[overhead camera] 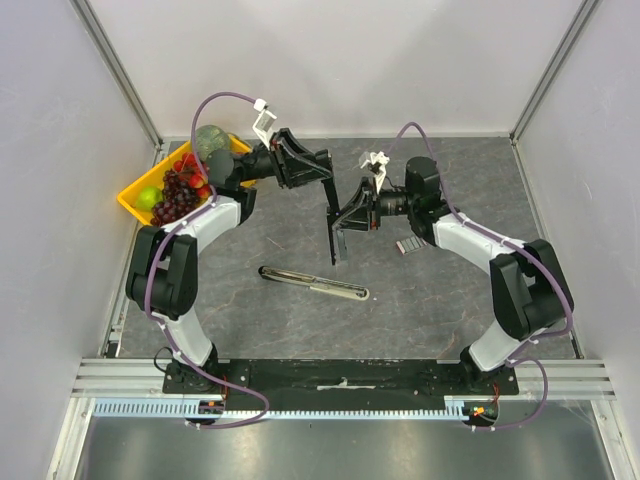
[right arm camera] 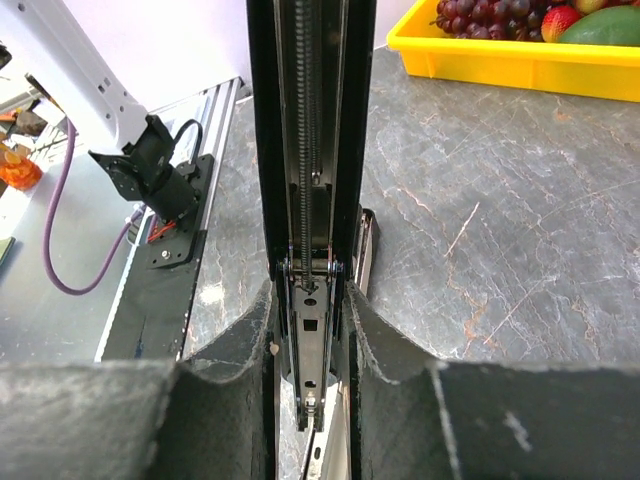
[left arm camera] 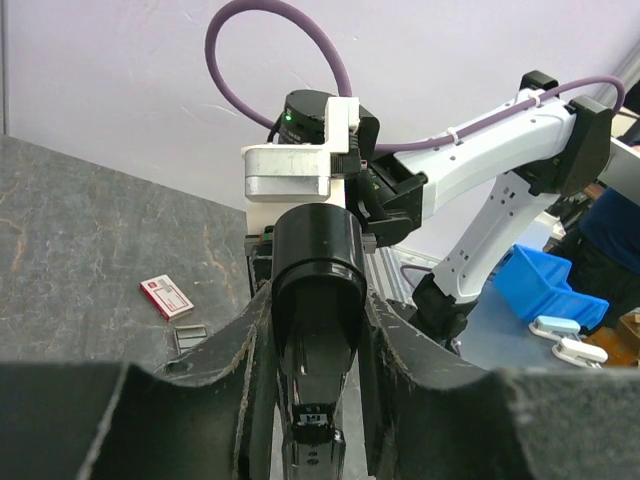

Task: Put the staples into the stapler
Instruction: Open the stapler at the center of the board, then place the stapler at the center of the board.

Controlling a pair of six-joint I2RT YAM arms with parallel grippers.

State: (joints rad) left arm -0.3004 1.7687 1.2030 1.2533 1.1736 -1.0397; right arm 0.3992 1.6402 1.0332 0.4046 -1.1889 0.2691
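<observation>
The open patch of the tabletop beyond the long black-and-chrome piece is clear, so I should next tip my right gripper down, lower the stapler onto that patch and let go of it.
A black stapler point(overhead camera: 333, 238) hangs opened above the middle of the table, held between both arms. My left gripper point(overhead camera: 322, 172) is shut on its rounded black top end point(left arm camera: 318, 262). My right gripper point(overhead camera: 346, 217) is shut on the narrow metal magazine rail point(right arm camera: 311, 200), whose spring shows running along the channel. The staples' small white-and-red box point(left arm camera: 166, 296) lies on the table with its grey tray point(left arm camera: 188, 337) beside it, just right of the right gripper point(right arm camera: 310, 320) in the top view. No loose staple strip shows in either gripper.
A long black-and-chrome piece point(overhead camera: 314, 283) lies flat on the table below the held stapler. A yellow tray point(overhead camera: 134, 196) with grapes and other fruit stands at the far left corner. White walls close in the table on three sides.
</observation>
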